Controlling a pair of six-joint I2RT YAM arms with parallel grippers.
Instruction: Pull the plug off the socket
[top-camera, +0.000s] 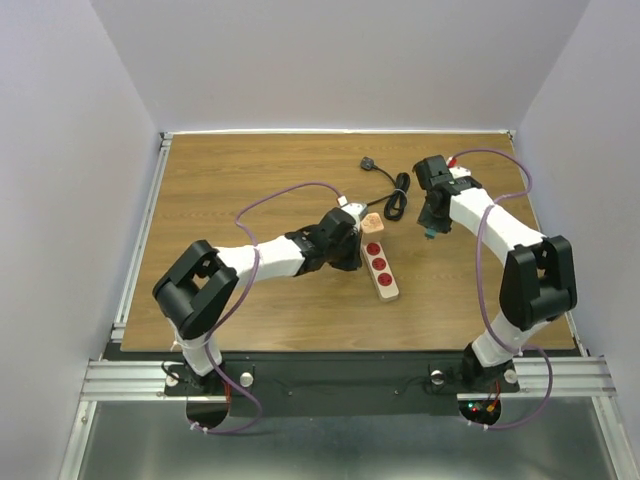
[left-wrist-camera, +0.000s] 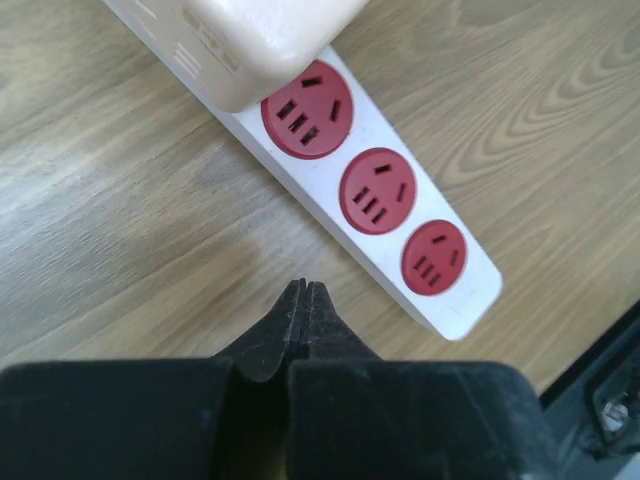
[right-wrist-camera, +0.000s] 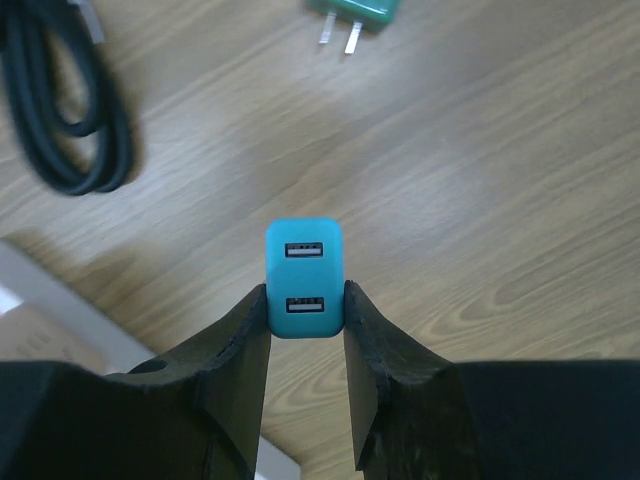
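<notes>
The robot's right gripper will next bring the blue charger down onto the wood beside the green plug, farther from the socket, as the charger hangs free of the socket (top-camera: 383, 272).
The socket (top-camera: 383, 272) is a beige power strip lying at the table's middle, and three of its red outlets (left-wrist-camera: 377, 190) show bare. A beige block (left-wrist-camera: 260, 40) sits on the strip's far end. My right gripper (right-wrist-camera: 305, 290) is shut on the plug (right-wrist-camera: 303, 262), a small blue charger with two USB ports. It holds the plug above the wood, to the right of the strip and apart from it (top-camera: 429, 234). Just left of the strip, my left gripper (left-wrist-camera: 304, 287) is shut on nothing, with its tips over bare wood.
A coiled black cord (top-camera: 398, 195) with a black plug end (top-camera: 368, 165) lies behind the strip and shows again as the cord (right-wrist-camera: 70, 120) in the right wrist view. A green two-pronged plug (right-wrist-camera: 355, 15) lies on the wood beyond the right gripper.
</notes>
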